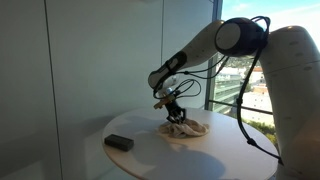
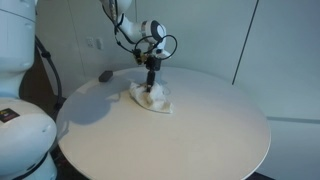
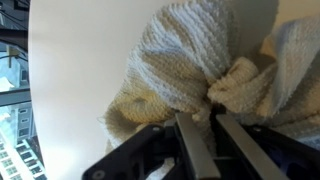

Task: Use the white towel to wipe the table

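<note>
The robot will next lift the towel with its gripper, carry it outward toward the table's far edge (image 1: 129, 126) beside the black box and drop it there from a little above the table, because that spot is clear.
A crumpled white towel (image 1: 186, 128) lies on the round white table (image 1: 190, 155). It also shows in the other exterior view (image 2: 152, 97) and fills the wrist view (image 3: 190, 65). My gripper (image 1: 177, 114) points down at a slant into the towel's middle, seen also from the opposite side (image 2: 151, 88). In the wrist view the two fingers (image 3: 203, 118) are pinched on a bunched fold of the cloth. The towel rests on the table, gathered up under the fingers.
A small black box (image 1: 119, 142) lies on the table near its edge, also in the other exterior view (image 2: 105, 75). The table (image 2: 200, 130) is round with edges close all around. A window stands beside it.
</note>
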`<state>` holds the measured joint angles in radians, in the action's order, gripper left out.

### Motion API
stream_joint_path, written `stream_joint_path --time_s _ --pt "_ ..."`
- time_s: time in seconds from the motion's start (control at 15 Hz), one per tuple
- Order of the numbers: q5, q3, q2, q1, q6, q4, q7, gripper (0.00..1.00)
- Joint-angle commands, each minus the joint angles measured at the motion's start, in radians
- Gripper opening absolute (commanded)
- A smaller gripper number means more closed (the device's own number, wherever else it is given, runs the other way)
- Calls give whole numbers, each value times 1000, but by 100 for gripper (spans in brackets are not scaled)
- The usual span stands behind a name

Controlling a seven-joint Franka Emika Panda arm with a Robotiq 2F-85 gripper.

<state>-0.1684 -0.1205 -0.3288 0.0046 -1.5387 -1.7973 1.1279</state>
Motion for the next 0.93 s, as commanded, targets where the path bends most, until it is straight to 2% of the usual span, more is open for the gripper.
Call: stream_joint_path --time_s 0.0,0.13,0.4,0.6,0.87 --pt "-150 -45 -35 -3 15 121 62 13" --pt "-187 -42 -21 1 -30 171 68 13" --pt "-170 21 -5 45 -127 248 39 13" --pt "-196 72 45 104 -200 217 20 12" --pt "-182 131 109 150 -353 118 -21 12"
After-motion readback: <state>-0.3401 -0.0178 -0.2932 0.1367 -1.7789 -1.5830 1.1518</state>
